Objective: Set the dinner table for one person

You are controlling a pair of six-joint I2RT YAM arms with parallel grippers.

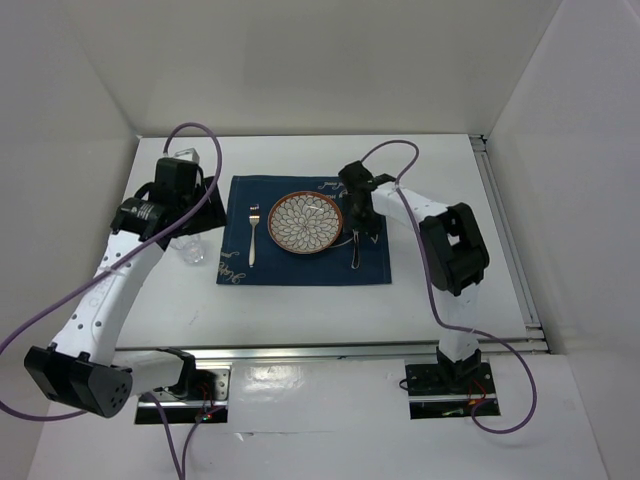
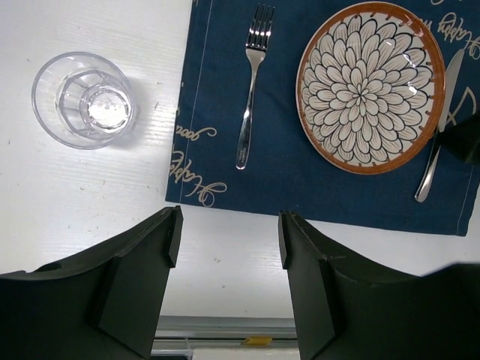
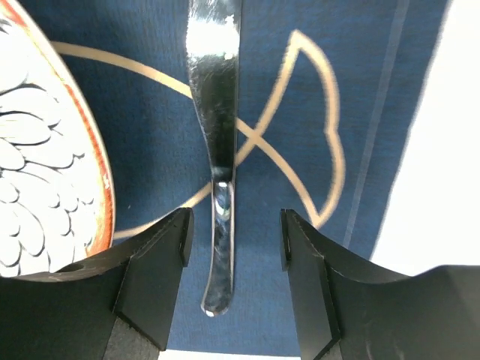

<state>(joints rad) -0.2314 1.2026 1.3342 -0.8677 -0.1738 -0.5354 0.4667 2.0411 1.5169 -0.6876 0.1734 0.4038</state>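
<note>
My left gripper will turn and move down and left in the top view onto the clear glass's rim, as the glass's opening faces up.
The white dinner table [image 1: 300, 310] carries a navy placemat [image 1: 375, 268]. On the placemat lie a patterned plate [image 1: 306, 222], a fork [image 1: 253, 235] to its left and a knife [image 1: 354, 252] to its right. A clear glass [image 1: 190, 250] stands upright on the table left of the placemat. My right gripper [image 3: 235, 240] is open and low over the knife [image 3: 216, 112], with the handle end between its fingers and untouched. My left gripper [image 2: 229, 236] is open and empty, high above the table. Below it lie the glass [image 2: 84, 99], fork [image 2: 251, 90] and plate [image 2: 367, 82].
White walls enclose the table at the back and on both sides. A metal rail [image 1: 330, 350] runs along the near edge and another [image 1: 510, 240] along the right side. Purple cables loop over both arms.
</note>
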